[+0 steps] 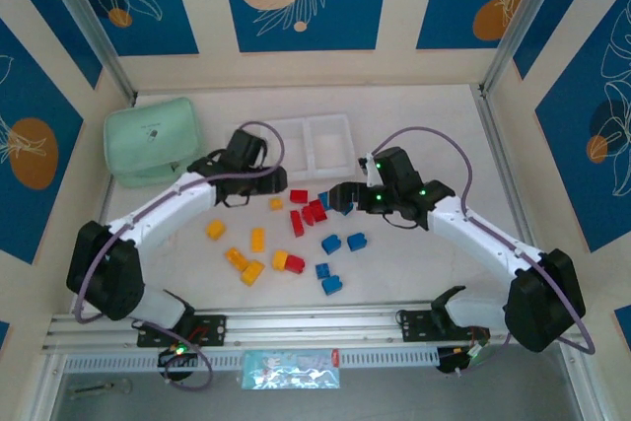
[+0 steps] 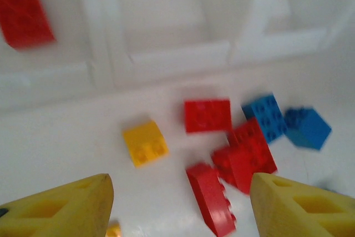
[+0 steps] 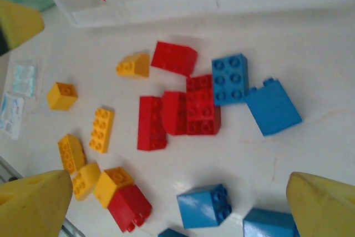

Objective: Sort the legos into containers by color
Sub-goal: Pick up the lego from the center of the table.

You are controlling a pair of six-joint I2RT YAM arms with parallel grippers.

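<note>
The red brick [image 1: 297, 223] [image 2: 212, 199] lying on its side is lower down and further back than my left gripper. My left gripper should come down and back to it next and turn its open fingers to straddle the brick's slanted length.
The legos lie loose on the white table in front of the tray: red ones [image 1: 308, 212] in the middle, blue ones [image 1: 342, 242] to the right, yellow ones [image 1: 246, 258] to the left. The white containers [image 1: 314, 141] stand behind them. One red lego [image 2: 25, 9] lies in a compartment. My left gripper [image 1: 274, 184] hovers open near the tray's front wall [image 2: 177, 54], above a red lego [image 2: 211, 198] and a yellow one [image 2: 144, 142]. My right gripper [image 1: 340, 196] is wide open over the pile, a blue lego [image 3: 204, 205] on the table below its fingers [image 3: 33, 203].
A mint green pouch [image 1: 153, 140] lies at the back left, beside the tray. A small printed packet [image 1: 291, 367] rests on the rail at the near edge. Patterned walls close the table on three sides.
</note>
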